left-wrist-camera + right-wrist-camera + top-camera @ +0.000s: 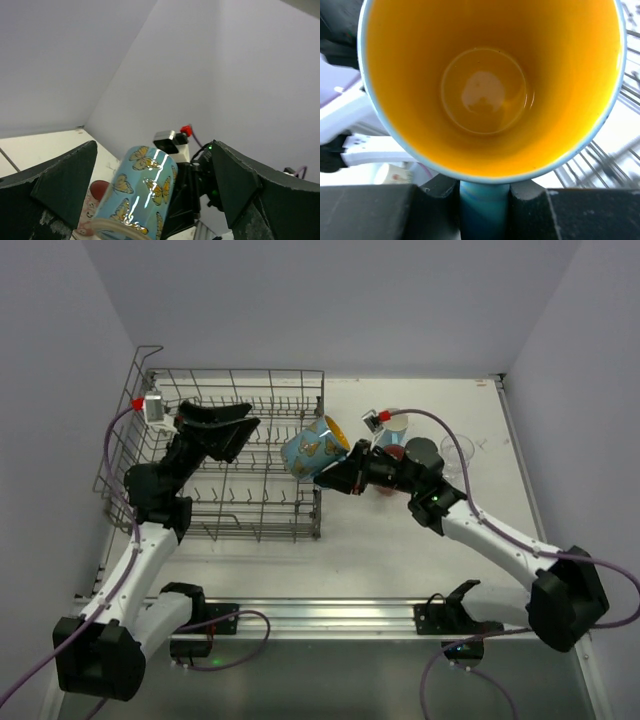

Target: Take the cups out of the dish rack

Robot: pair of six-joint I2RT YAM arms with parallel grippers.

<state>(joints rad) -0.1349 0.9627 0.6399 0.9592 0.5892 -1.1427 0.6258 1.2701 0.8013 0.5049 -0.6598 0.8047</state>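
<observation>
My right gripper moves back next, turns the mug (313, 448) upright, lowers it onto the tabletop nearer than the pink cup (384, 520) and releases, since that spot is clear.
My right gripper (335, 472) is shut on the handle (484, 210) of the blue handled mug (313, 448), which has butterflies outside and a yellow inside (490, 85). It holds the mug tilted in the air at the right end of the grey wire dish rack (265, 390). The mug also shows in the left wrist view (137, 192). My left gripper (243, 427) is open and empty above the rack. A light blue mug (394, 427), a pink mug (392, 455) and a clear glass (457, 451) stand on the table right of the rack.
The rack holds no cups that I can see. White walls close in the table at the back and sides. A metal rail (330, 615) runs along the near edge between the arm bases.
</observation>
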